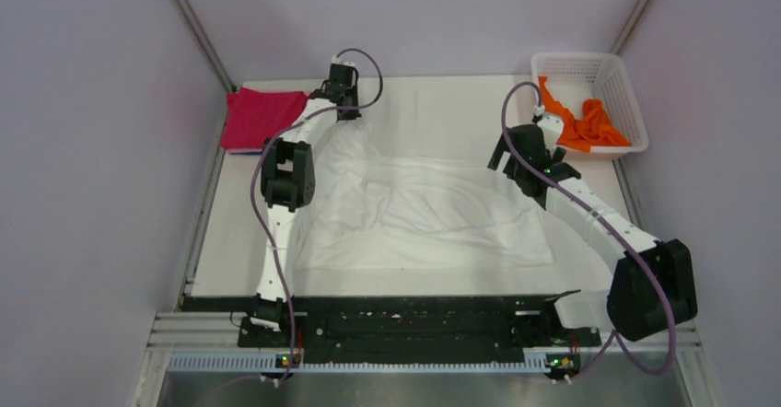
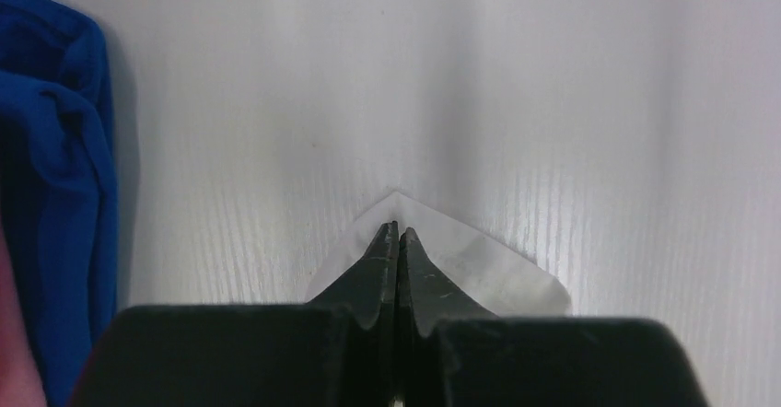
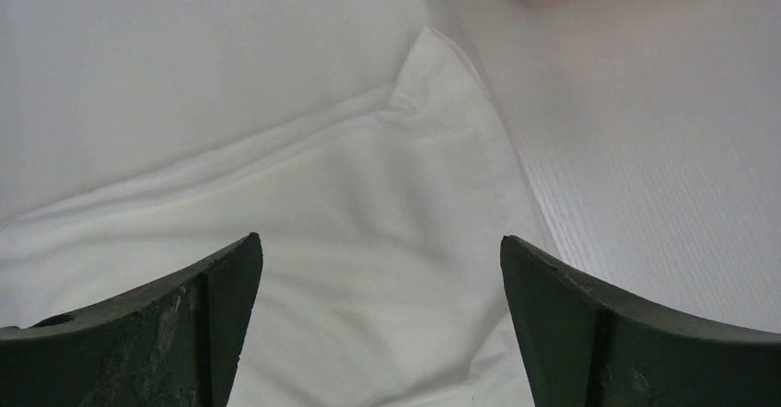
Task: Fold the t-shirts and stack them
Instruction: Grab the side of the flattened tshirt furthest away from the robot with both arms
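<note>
Next, my right gripper moves down and outward onto the white t-shirt's far corner [image 3: 437, 74] by the basket, because that corner lies below and just beyond its open fingers.
The large white t-shirt [image 1: 414, 209] lies spread and wrinkled across the middle of the table. My left gripper [image 1: 347, 110] is at the far left, shut on a corner of it. In the left wrist view a white cloth tip [image 2: 470, 264] pokes out past the closed gripper [image 2: 398, 230]. My right gripper [image 1: 516, 155] is open above the shirt's right edge. In the right wrist view a white cloth corner [image 3: 405, 177] lies below the open gripper [image 3: 379, 241]. A folded magenta-red t-shirt [image 1: 261, 117] lies on a blue one [image 2: 55, 168] at the far left. An orange t-shirt [image 1: 589, 123] is in the basket.
A white plastic lattice basket [image 1: 626, 94] stands at the far right corner. The black rail [image 1: 405, 319] with the arm bases runs along the near edge. Bare white table [image 1: 442, 103] shows beyond the shirt.
</note>
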Robot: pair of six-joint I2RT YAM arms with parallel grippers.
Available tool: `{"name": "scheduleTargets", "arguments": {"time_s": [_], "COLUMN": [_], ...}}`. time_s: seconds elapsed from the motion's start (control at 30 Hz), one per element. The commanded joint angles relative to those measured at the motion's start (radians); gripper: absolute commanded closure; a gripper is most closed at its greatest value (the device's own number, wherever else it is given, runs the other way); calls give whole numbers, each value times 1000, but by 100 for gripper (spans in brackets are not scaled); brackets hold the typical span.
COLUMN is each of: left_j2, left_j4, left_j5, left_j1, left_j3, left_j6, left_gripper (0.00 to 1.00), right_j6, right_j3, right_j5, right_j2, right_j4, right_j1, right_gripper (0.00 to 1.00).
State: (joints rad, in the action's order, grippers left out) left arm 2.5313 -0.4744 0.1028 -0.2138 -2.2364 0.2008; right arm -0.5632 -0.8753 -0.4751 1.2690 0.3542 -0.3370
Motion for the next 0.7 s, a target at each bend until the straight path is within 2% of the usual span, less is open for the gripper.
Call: {"name": "scheduleTargets", "arguments": {"time_s": [0.0,0.17,0.33,0.47,0.67], "left_j2": [-97,-239,-336,-410,-499], "left_j4": [62,165,218,269,322], "left_j5": [4,4,-40,-59,-98], "left_j1": [2,2,1,1,0], "left_j3": [91,255,351,464,558], "left_j6": [-46,-41,-42,-27,-3], "left_gripper": [100,100,100,100,100], "right_j6": [49,74,146,141,99], "right_j3": [-147,-324,-557,-706,-757], "right_j5": [-3,-14,-50,-66,-73], "right_j2": [109,317,577,742,840], "right_j4": [-4,28,92,171,194], "right_j1": [48,120,139,153,156], "right_gripper": [2,9,14,22,27]}}
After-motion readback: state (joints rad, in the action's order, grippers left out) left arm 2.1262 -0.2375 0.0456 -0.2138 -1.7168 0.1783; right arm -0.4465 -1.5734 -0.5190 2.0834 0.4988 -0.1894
